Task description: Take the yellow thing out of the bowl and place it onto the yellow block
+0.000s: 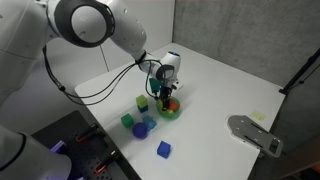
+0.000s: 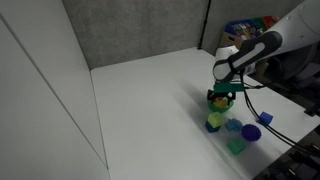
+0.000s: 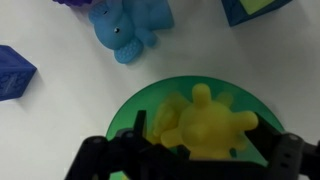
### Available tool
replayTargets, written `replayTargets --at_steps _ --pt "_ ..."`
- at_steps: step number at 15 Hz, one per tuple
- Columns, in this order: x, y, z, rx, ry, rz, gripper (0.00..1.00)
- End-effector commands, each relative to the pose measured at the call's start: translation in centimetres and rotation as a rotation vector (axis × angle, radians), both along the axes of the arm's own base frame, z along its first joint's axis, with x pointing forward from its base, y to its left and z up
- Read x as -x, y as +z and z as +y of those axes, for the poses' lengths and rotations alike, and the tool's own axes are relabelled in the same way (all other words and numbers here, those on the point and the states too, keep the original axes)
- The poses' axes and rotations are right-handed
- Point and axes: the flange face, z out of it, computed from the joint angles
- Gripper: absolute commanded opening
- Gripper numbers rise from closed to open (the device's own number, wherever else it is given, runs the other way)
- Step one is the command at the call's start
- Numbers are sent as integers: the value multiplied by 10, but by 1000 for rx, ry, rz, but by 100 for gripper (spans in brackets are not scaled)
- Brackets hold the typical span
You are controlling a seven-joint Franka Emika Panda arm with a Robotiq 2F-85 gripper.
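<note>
My gripper is low in the green bowl (image 1: 170,110) with open fingers, and next it should stay low and close them around the yellow thing.
The green bowl (image 3: 150,105) fills the lower wrist view. The yellow thing (image 3: 205,125), a knobbly star-like piece, lies in it. My gripper (image 3: 200,162) is open, with its dark fingers low on either side of the yellow thing. I cannot tell if they touch it. In both exterior views the gripper (image 1: 166,92) (image 2: 222,90) reaches down into the bowl (image 1: 170,110) (image 2: 219,100). The yellow block (image 1: 143,102) stands on a blue cube just beside the bowl and also shows in an exterior view (image 2: 213,122).
A blue soft figure (image 3: 130,25) lies just beyond the bowl. A blue cube (image 3: 12,72) sits at the left edge. A green cube (image 1: 127,120) and blue cubes (image 1: 163,149) stand nearby. A grey device (image 1: 252,133) lies near the table edge.
</note>
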Motion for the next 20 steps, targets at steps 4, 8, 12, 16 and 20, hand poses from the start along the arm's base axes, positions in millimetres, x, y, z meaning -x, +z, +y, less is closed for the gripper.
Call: replayTargets --at_steps 4,8,12,16,20 --pt "-8 3 10 1 -26 -10 49" --pt "-7 25 6 -20 -28 -34 34" --pt "0 58 10 -34 7 -63 23" --pt "24 86 21 -68 104 -56 20" --pt "58 100 40 -77 224 -40 19"
